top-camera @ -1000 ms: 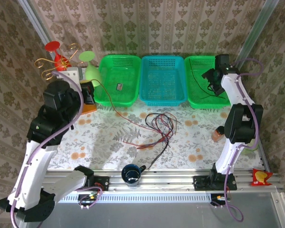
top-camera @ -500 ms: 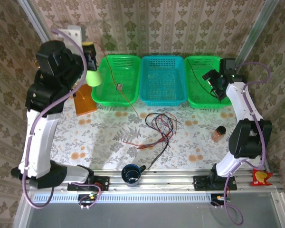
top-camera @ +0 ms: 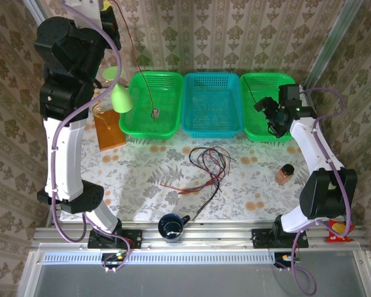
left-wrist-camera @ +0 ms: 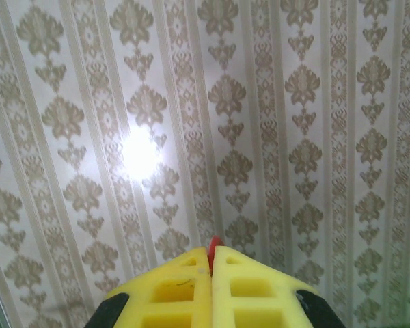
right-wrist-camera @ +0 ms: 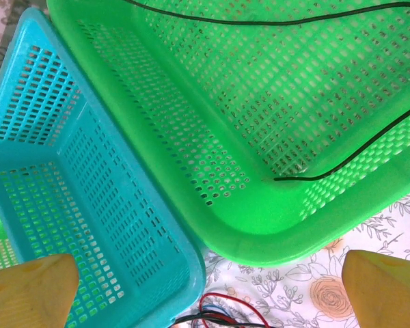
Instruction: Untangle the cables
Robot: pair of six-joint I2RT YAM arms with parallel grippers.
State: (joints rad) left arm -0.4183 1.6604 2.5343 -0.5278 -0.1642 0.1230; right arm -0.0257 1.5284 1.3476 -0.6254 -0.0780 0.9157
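My left gripper is going to move down into the green basket and release the red-brown cable, since the cable's lower end dangles over that basket by the green goblet.
A tangle of black and red-brown cables (top-camera: 205, 166) lies on the flowered tablecloth in front of the blue basket; its edge shows in the right wrist view (right-wrist-camera: 219, 318). My left gripper (top-camera: 109, 13) is raised high at the back left, shut on one red-brown cable (top-camera: 141, 68) that hangs down, its lower end (top-camera: 154, 113) dangling over the left green basket (top-camera: 136, 127). In the left wrist view the yellow pads (left-wrist-camera: 181, 283) are pressed together with a red bit (left-wrist-camera: 215, 243) between them. My right gripper (top-camera: 267, 115) is open over the right green basket (right-wrist-camera: 307, 236), which holds a black cable (right-wrist-camera: 342, 164).
A blue basket (top-camera: 232, 127) stands between the two green ones. A dark mug (top-camera: 172, 226) sits at the near edge, an orange bottle (top-camera: 285, 174) at the right, a snack bag (top-camera: 339, 230) beyond the rail. An orange block (top-camera: 109, 131) and a green goblet (top-camera: 120, 98) are at the left.
My left arm has risen steeply, lifting the red-brown cable off the table until its end hangs over the left green basket. The right gripper has drawn back towards the basket's near edge.
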